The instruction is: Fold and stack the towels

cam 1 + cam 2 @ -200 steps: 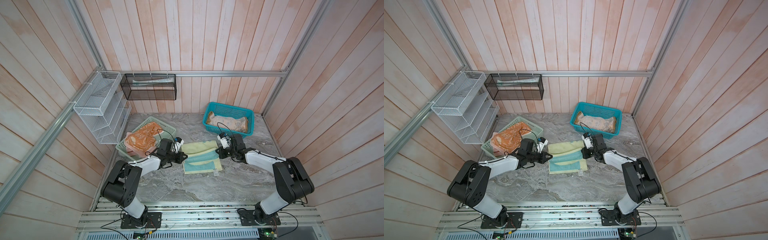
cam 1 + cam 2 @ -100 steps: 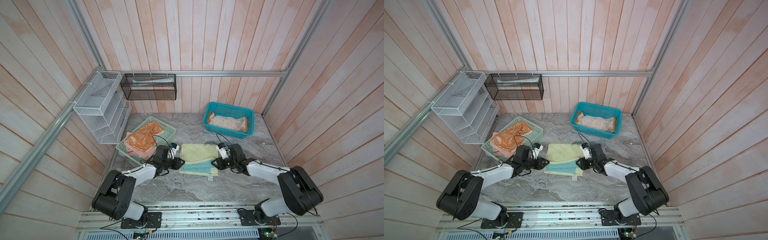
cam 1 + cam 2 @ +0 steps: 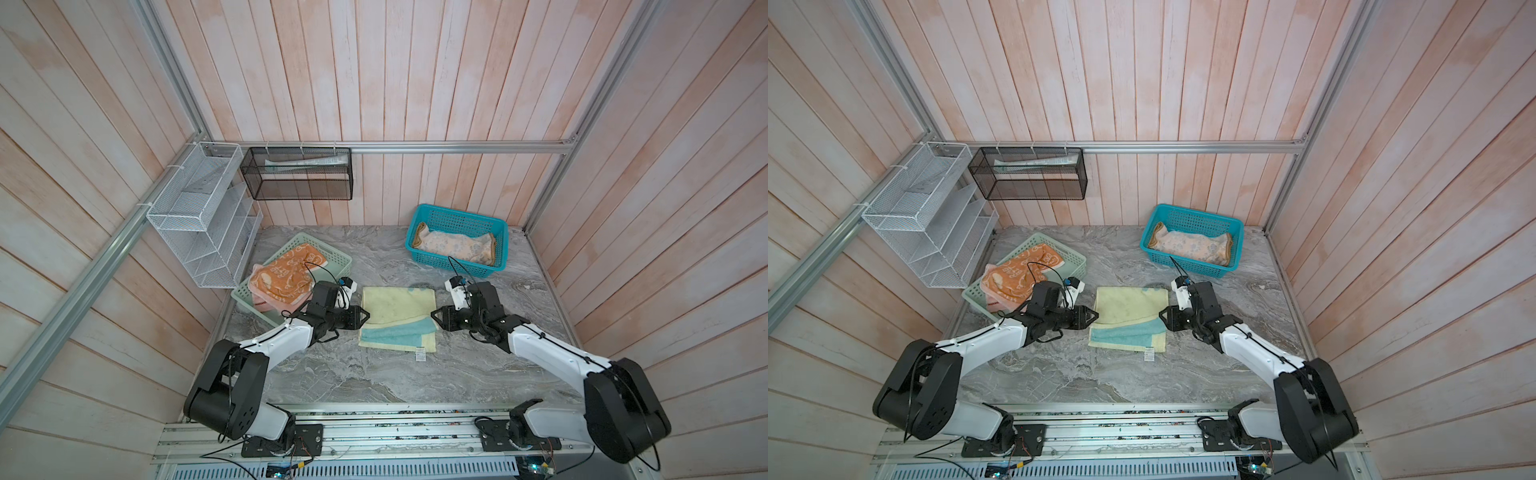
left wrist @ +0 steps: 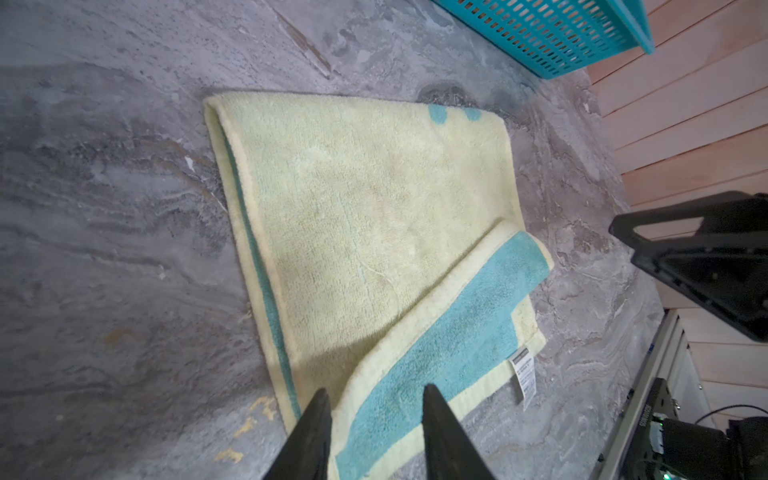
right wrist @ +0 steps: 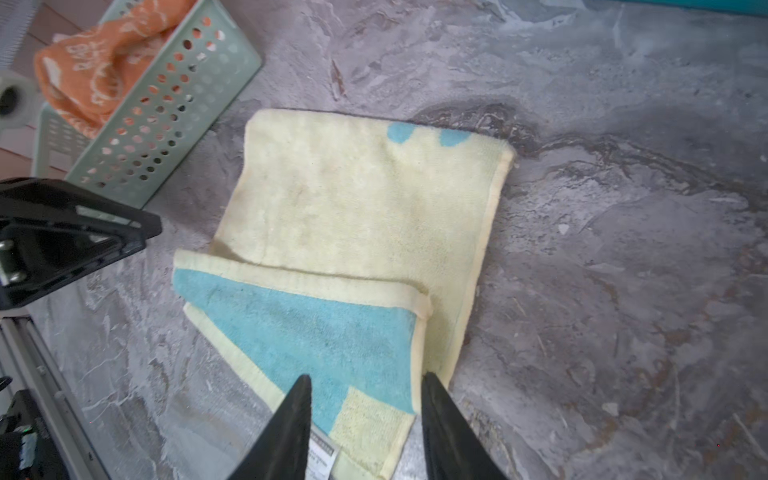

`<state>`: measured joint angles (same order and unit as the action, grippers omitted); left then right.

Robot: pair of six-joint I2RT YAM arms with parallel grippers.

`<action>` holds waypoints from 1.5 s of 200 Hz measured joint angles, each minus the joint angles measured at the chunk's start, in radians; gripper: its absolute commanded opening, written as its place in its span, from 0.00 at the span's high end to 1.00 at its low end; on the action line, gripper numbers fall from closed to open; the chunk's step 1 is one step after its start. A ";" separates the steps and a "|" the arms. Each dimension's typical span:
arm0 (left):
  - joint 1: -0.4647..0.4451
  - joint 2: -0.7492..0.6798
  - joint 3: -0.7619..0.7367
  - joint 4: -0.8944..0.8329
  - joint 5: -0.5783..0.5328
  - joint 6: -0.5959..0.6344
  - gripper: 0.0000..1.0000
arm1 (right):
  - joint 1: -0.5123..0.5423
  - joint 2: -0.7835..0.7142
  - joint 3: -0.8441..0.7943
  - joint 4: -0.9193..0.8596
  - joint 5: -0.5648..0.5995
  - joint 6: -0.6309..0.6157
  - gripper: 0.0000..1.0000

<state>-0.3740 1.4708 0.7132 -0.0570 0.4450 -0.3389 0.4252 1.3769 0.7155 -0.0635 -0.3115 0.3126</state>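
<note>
My right gripper is to go down and in over the towel next, onto the teal patch's nearest pale-hemmed corner (image 3: 429, 317) (image 5: 420, 305), because that corner is exposed on top of the towel.
A pale yellow-green towel (image 3: 395, 307) (image 3: 1127, 305) lies folded in the middle of the table, its upper layer stopping short of the front edge, where a teal patch shows (image 4: 453, 332) (image 5: 299, 328). My left gripper (image 3: 365, 316) (image 4: 374, 392) is open at the towel's left edge. At its right edge my right gripper (image 3: 433, 318) (image 5: 365, 380) is open as well. Neither holds the cloth. An orange bunny towel (image 3: 286, 274) lies over a salmon pink towel (image 3: 266, 301) in the mint-green basket (image 3: 328, 259). The peach paw-print towel (image 3: 455, 247) lies in the teal basket (image 3: 457, 216).
A white wire rack (image 3: 199, 220) and a black mesh bin (image 3: 299, 178) hang on the walls at the back left. A white label (image 3: 419, 355) sticks out from the towel's front edge. An aluminium rail (image 3: 374, 409) runs along the table's front.
Both grippers drew the towel's edge toward the front, laying one layer over the other, then opened and let go. The towel now lies flat.
</note>
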 measured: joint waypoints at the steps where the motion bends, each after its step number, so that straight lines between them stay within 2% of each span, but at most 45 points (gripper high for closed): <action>1: 0.000 0.000 0.001 -0.003 0.000 -0.003 0.58 | 0.000 0.004 0.004 -0.002 0.001 0.000 0.55; 21: 0.000 0.000 0.002 -0.041 -0.005 -0.020 0.56 | -0.003 0.107 0.085 -0.044 0.000 -0.023 0.55; 56: 0.000 0.021 0.002 -0.063 -0.002 -0.032 0.54 | -0.003 0.210 0.137 -0.080 -0.006 -0.060 0.54; 90: 0.000 0.086 0.002 -0.062 0.022 -0.032 0.54 | -0.003 0.304 0.188 -0.106 -0.008 -0.093 0.53; 102: 0.000 0.104 0.002 -0.056 0.034 -0.032 0.57 | -0.003 0.325 0.193 -0.112 -0.011 -0.101 0.54; 113: 0.000 0.120 0.002 -0.051 0.047 -0.034 0.65 | -0.003 0.343 0.195 -0.117 -0.020 -0.110 0.60; 142: 0.000 0.145 0.002 -0.040 0.074 -0.026 1.00 | 0.003 0.361 0.204 -0.121 -0.035 -0.120 0.90; 156: 0.000 0.143 -0.001 -0.032 0.082 -0.034 1.00 | 0.011 0.361 0.203 -0.123 -0.039 -0.118 1.00; 197: -0.017 0.017 -0.133 -0.013 0.097 -0.093 1.00 | 0.052 0.273 0.127 -0.118 -0.052 -0.101 1.00; 230: -0.077 -0.164 -0.179 -0.122 0.089 -0.142 1.00 | 0.140 0.137 0.079 -0.154 -0.053 -0.072 1.00; 247: -0.073 -0.232 -0.138 -0.200 0.069 -0.143 1.00 | 0.148 0.086 0.102 -0.187 -0.028 -0.069 1.00; 262: -0.053 -0.237 -0.039 -0.267 0.064 -0.126 1.00 | 0.141 0.070 0.163 -0.211 0.010 -0.074 1.00; 300: 0.059 -0.087 0.336 -0.337 0.079 -0.015 1.00 | 0.053 0.129 0.444 -0.223 0.075 -0.121 1.00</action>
<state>-0.3153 1.3834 1.0489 -0.3939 0.5243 -0.3542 0.4778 1.5063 1.1595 -0.2867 -0.2363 0.1917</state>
